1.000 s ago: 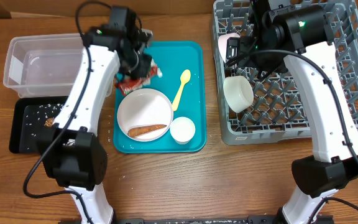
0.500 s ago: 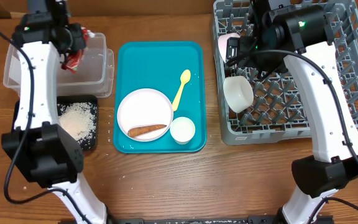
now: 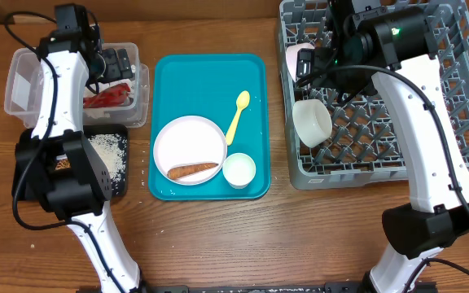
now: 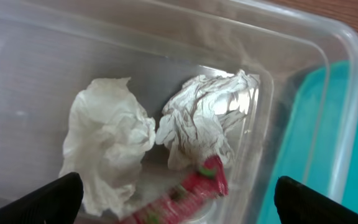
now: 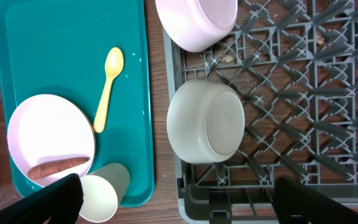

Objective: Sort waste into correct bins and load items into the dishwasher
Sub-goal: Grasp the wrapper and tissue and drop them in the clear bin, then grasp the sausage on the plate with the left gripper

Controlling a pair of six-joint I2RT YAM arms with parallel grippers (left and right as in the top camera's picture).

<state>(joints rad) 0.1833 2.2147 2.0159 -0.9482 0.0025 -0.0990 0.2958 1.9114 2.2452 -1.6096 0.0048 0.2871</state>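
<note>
My left gripper has the sausage stick still on the plate back to its right in the overhead view, so I will swing there and lower around it.
My left gripper (image 3: pixel 114 63) hangs open over the clear tub (image 3: pixel 23 89). The red wrapper (image 4: pixel 191 190) lies loose below and between its fingers (image 4: pixel 55 196), beside two crumpled white napkins (image 4: pixel 107 149). On the teal tray (image 3: pixel 177 81) are the round plate (image 3: pixel 188 142) with the brown sausage stick (image 3: pixel 194 172), the small cup (image 3: pixel 238 170) and the yellow spoon (image 3: pixel 237 116). My right gripper (image 5: pixel 179 202) stands open and empty over the grey rack (image 3: pixel 462 122). Two bowls sit in the rack, one pink (image 5: pixel 197 22) and one white (image 5: pixel 207 121).
The black tray (image 3: pixel 120 189) sits in front of the tub and holds loose white rice (image 3: pixel 108 155). My left arm's base covers much of that tray. The rack's right half has bare upright pegs.
My left arm swung from the teal tray to the clear tub with the red wrapper, then opened; the wrapper now lies in the tub. The right arm has not moved.
</note>
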